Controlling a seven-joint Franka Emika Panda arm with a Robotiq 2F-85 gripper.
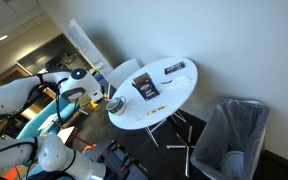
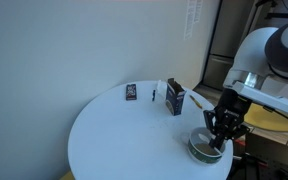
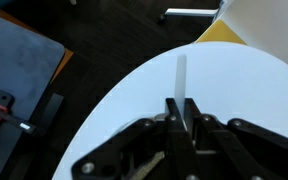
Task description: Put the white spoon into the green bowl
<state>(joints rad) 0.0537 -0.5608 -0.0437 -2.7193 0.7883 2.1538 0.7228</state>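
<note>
My gripper shifts slightly farther over the open dark-green bowl [image 1: 115, 105] next and lowers first, to get the white spoon in.
In the wrist view my gripper [image 3: 180, 112] is shut on the white spoon [image 3: 181, 78], whose handle sticks out beyond the fingertips over the round white table [image 3: 244, 90]. In an exterior view the gripper [image 2: 222, 133] hangs just above the small dark-green bowl [image 2: 202, 146] near the table's edge. In an exterior view the gripper [image 1: 103, 98] is at the table's near end; the bowl is plain to see there. The spoon's scoop end is hidden between the fingers.
A dark blue pasta box [image 2: 175, 98] stands upright on the table, with a flat black item [image 2: 131, 92] behind it; both show in an exterior view [image 1: 146, 88]. A white chair [image 1: 232, 135] stands beside the table. The floor and a yellow object [image 3: 224, 33] lie beyond the table edge.
</note>
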